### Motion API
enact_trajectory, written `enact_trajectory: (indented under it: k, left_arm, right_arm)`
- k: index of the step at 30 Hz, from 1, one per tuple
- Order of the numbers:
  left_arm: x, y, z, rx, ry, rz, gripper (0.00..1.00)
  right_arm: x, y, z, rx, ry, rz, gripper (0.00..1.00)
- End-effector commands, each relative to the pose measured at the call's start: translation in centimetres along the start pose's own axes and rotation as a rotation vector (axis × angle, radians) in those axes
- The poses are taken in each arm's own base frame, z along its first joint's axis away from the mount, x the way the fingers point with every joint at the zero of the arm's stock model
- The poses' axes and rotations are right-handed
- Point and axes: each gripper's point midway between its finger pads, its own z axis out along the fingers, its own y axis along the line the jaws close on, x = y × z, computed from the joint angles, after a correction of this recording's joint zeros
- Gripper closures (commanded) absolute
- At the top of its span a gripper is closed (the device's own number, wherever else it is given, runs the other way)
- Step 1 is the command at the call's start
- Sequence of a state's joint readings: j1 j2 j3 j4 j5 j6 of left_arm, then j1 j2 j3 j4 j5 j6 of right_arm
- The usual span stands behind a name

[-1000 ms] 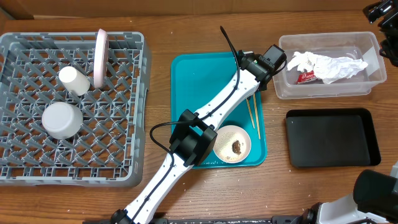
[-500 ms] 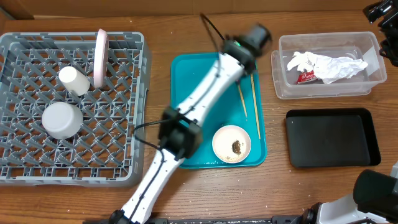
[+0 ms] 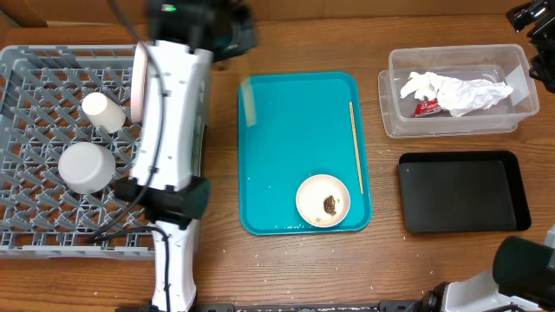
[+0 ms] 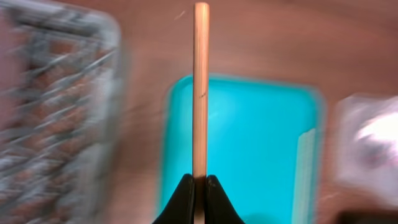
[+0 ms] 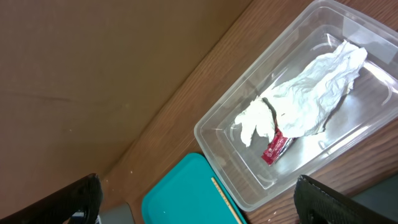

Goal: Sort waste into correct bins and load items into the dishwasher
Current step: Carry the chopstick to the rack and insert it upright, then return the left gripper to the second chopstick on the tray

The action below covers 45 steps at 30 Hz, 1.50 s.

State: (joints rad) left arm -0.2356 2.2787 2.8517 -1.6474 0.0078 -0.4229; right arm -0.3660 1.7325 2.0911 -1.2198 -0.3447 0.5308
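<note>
I will shift my left gripper left in the overhead view, over the rack's empty side below it by the teal tray (image 4: 86, 99), then lower the chopstick and release.
My left gripper (image 4: 200, 180) is shut on one wooden chopstick (image 4: 200, 93), which sticks straight out ahead of the jaws. In the overhead view the left gripper (image 3: 232, 33) hangs by the far right corner of the grey dish rack (image 3: 35, 234). The rack holds a white cup (image 3: 104, 111), an upturned bowl (image 3: 87, 166) and a plate (image 3: 140, 80) on edge. The other chopstick (image 3: 355, 147) lies on the teal tray (image 3: 286, 130), beside a bowl (image 3: 323, 200) with a brown lump. My right gripper (image 5: 198, 183) is open and holds nothing above the clear tub (image 5: 217, 134).
The clear tub (image 3: 390, 121) at the back right contains crumpled white paper (image 3: 455, 91) and a red wrapper (image 3: 427, 107). A black tray (image 3: 464, 191) lies in front of it. The left arm crosses the rack's right side.
The left arm has swung from the teal tray's right side over to the rack's far right corner, carrying one chopstick. The other chopstick stays on the tray. The right gripper has not moved.
</note>
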Motion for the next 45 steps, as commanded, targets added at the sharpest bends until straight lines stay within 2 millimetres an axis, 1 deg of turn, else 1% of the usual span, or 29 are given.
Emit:
enact_trajectory:
  k: [1,2,4,7,9,12,19,24,33,35,38,41,42,43,44,45]
  left_arm:
    - [0.8,3.5,2.2,-0.028,0.114,0.304,0.96]
    - [1.0,4.0,2.6,-0.026,0.132,0.326,0.96]
    - [1.5,5.7,4.1,-0.066,0.187,0.365,0.96]
    - [2.9,8.1,6.1,-0.145,0.278,0.346,0.96]
    - [3.8,9.6,7.0,-0.209,0.329,0.336,0.96]
    - [4.6,11.7,8.2,-0.312,0.367,0.298,0.96]
    - [5.9,13.8,10.3,-0.386,0.418,0.270,0.96]
    - [5.5,16.1,10.6,-0.483,0.414,0.277,0.96]
    - [5.3,17.3,10.5,-0.471,0.430,0.309,0.96]
    - [4.9,17.3,10.7,-0.461,0.419,0.335,0.96]
    - [3.8,16.9,11.3,-0.434,0.379,0.381,0.96]
    - [3.3,16.0,11.9,-0.383,0.352,0.404,0.95]
    - [3.2,16.0,11.9,-0.380,0.349,0.403,0.94]
    - [3.2,16.0,12.0,-0.380,0.347,0.402,0.88]
    - [3.2,16.0,12.0,-0.380,0.347,0.402,0.80]
    - [3.2,16.0,12.0,-0.380,0.347,0.402,0.75]
  right_arm:
    - [-0.1,0.8,-1.3,-0.025,-0.024,-0.007,0.00]
    - [-0.1,0.8,-1.3,-0.025,-0.024,-0.007,0.00]
    - [-0.1,0.7,-1.3,-0.025,-0.024,-0.007,0.00]
    - [-0.1,0.7,-1.3,-0.025,-0.024,-0.007,0.00]
    - [-0.1,0.7,-1.3,-0.025,-0.024,-0.007,0.00]
    - [-0.1,0.8,-1.3,-0.025,-0.024,-0.007,0.00]
    - [-0.1,0.8,-1.3,-0.025,-0.024,-0.007,0.00]
    - [-0.1,0.8,-1.3,-0.025,-0.024,-0.007,0.00]
    - [-0.1,0.7,-1.3,-0.025,-0.024,-0.007,0.00]
    - [-0.1,0.7,-1.3,-0.025,-0.024,-0.007,0.00]
    - [-0.1,0.7,-1.3,-0.025,-0.024,-0.007,0.00]
    - [-0.1,0.8,-1.3,-0.025,-0.024,-0.007,0.00]
    - [-0.1,0.8,-1.3,-0.025,-0.024,-0.007,0.00]
    - [-0.1,0.7,-1.3,-0.025,-0.024,-0.007,0.00]
    - [-0.1,0.8,-1.3,-0.025,-0.024,-0.007,0.00]
    - [-0.1,0.7,-1.3,-0.025,-0.024,-0.007,0.00]
